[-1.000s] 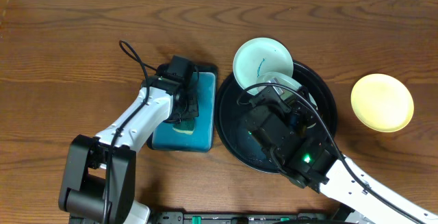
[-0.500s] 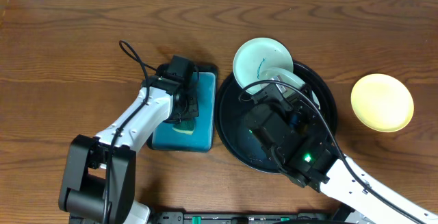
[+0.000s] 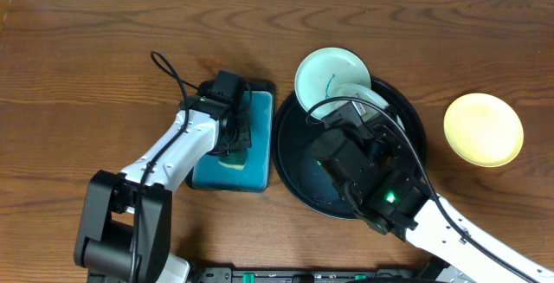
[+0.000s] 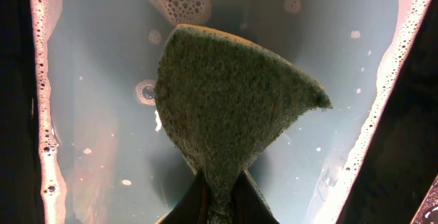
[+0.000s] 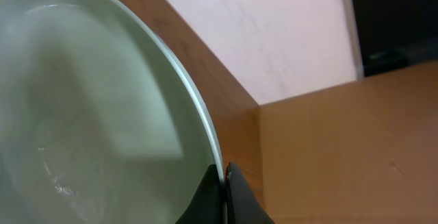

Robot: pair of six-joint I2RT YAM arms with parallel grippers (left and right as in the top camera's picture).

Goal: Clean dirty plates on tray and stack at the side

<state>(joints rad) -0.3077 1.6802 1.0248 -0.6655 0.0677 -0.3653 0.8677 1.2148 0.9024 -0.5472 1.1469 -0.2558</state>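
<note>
The yellow plate (image 3: 483,129) lies bare to the right of my right gripper in the overhead view, so I will swing there, lower the mint plate on top and release.
My right gripper (image 5: 224,190) is shut on the rim of a pale mint-white plate (image 5: 89,114), and holds it tilted up over the back of the round black tray (image 3: 290,175). From overhead only an edge of that plate (image 3: 370,99) shows past the arm. A second mint plate (image 3: 327,75) with a teal scribble leans on the tray's back left rim. Out on the table to the right lies a pale yellow plate (image 3: 483,129). My left gripper (image 4: 220,200) is shut on a green sponge (image 4: 226,107) over soapy water.
The small rectangular black tray (image 3: 260,136) with blue soapy water stands just left of the round tray, nearly touching it. The left arm's cable (image 3: 169,71) loops over the table behind it. A pale wall runs along the table's far edge.
The right arm has shifted slightly forward and right over the round tray with the plate in it. The left arm and sponge have stayed still.
</note>
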